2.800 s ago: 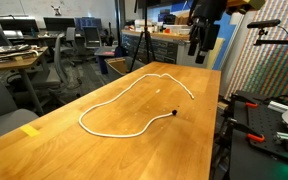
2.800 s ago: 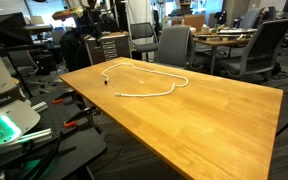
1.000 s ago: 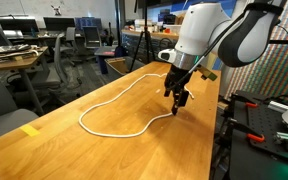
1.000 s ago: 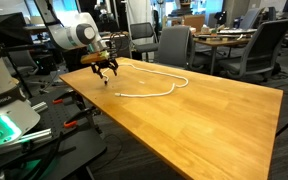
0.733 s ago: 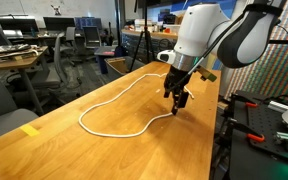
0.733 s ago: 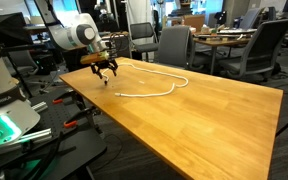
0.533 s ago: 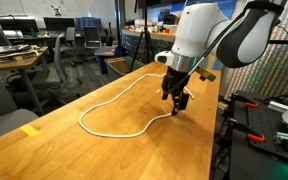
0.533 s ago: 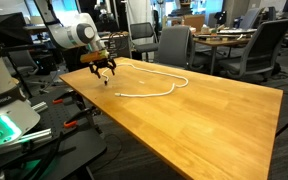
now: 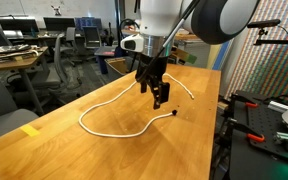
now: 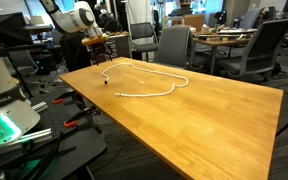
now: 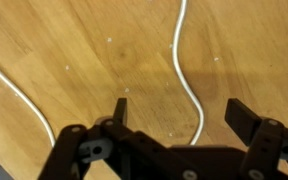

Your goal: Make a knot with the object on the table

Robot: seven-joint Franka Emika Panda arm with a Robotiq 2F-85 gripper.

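I should lower my fingers onto the curved part of the cord near the cord's dark end and close them, because that part is below my gripper and runs between the fingers.
The white cord lies in a wide open loop on the wooden table. One dark end is near the table's right edge. In an exterior view my gripper hangs open and empty above the table, over the loop and clear of the cord. In the wrist view the gripper is open, and a curved stretch of cord runs on the wood below, between the fingers. Another stretch crosses at the left. The cord and table also show in the other exterior view.
A yellow tape mark sits near the table's left front corner. Office chairs and grey desks stand behind the table. A tripod is at the far end. Equipment with red clamps stands past the right edge.
My gripper has lifted from low beside the cord's dark end and moved left over the loop. The cord has not moved.
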